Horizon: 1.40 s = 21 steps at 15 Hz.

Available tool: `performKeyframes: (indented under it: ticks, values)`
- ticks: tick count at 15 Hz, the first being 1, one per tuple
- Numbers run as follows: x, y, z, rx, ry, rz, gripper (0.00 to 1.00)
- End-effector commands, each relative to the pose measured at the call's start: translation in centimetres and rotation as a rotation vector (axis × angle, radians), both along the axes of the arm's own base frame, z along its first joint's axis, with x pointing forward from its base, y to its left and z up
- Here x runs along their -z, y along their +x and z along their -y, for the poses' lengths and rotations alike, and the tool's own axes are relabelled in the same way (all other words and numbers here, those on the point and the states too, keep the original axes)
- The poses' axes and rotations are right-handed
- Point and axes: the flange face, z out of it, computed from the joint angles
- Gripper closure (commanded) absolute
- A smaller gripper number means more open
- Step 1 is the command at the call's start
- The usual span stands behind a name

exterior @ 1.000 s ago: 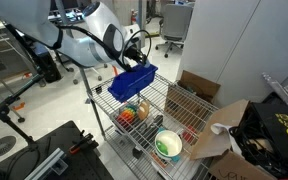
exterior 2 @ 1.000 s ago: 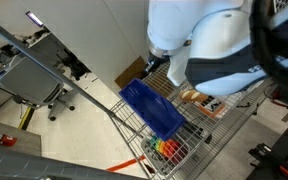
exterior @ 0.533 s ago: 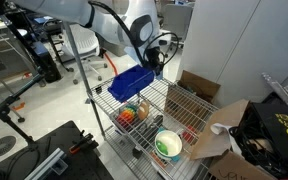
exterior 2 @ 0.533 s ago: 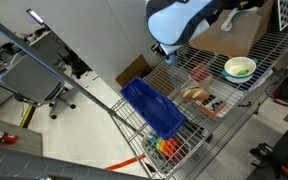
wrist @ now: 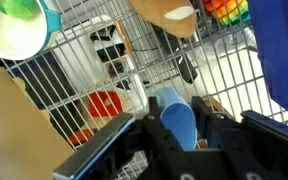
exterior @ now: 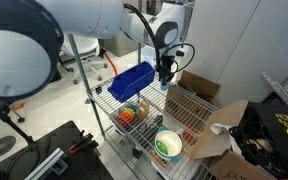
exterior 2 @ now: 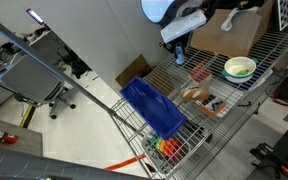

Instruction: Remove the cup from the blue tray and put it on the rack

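Note:
The light blue cup [wrist: 176, 120] in my gripper, still above the rack's grid, goes down onto the wires near the brown item next.
The blue tray [exterior: 132, 80] sits on the top tier of the wire rack [exterior: 184, 108] near one end, and shows in both exterior views [exterior 2: 152, 108]. My gripper [exterior: 165, 70] hangs over the top tier beside the tray, also seen from above [exterior 2: 179, 52]. In the wrist view my gripper [wrist: 179, 125] is shut on a light blue cup [wrist: 176, 120], held above the rack's grid [wrist: 84, 75]. The tray's wall [wrist: 284, 50] is at the right edge of that view.
The top tier holds a green-and-white bowl [exterior: 168, 145] [exterior 2: 239, 67] [wrist: 19, 30], and lower tiers a colourful toy [exterior: 134, 112] [exterior 2: 164, 148] and a red item [wrist: 106, 103]. Brown cardboard boxes [exterior: 199, 88] stand behind and beside the rack. An office chair [exterior 2: 44, 75] is on the floor.
My arm has swung from over the blue tray to the open part of the rack's top tier beside it, carrying the cup.

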Motion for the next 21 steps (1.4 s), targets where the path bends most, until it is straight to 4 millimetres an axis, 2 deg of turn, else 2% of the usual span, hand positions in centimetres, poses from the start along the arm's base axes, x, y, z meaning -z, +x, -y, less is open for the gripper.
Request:
performKeyframes:
  ticks: [1,4,8,12,16,17,18,21]
  values:
    - [3.5,1.6,0.4,0.048,0.067,-0.111,0.88]
    - [7.7,1.7,1.0,0.105,0.053,-0.196,0.88]
    - [11.8,2.1,1.5,0.175,0.013,-0.215,0.88]
    - [14.6,2.3,1.3,0.195,-0.007,-0.195,0.88]
    - [16.3,2.2,1.1,0.195,-0.018,-0.184,0.88]
    - [16.4,2.3,0.9,0.185,-0.022,-0.174,0.38]
    - [16.2,2.4,0.7,0.175,-0.021,-0.166,0.37]
    - [15.7,2.3,-0.3,0.132,-0.021,-0.164,0.15]
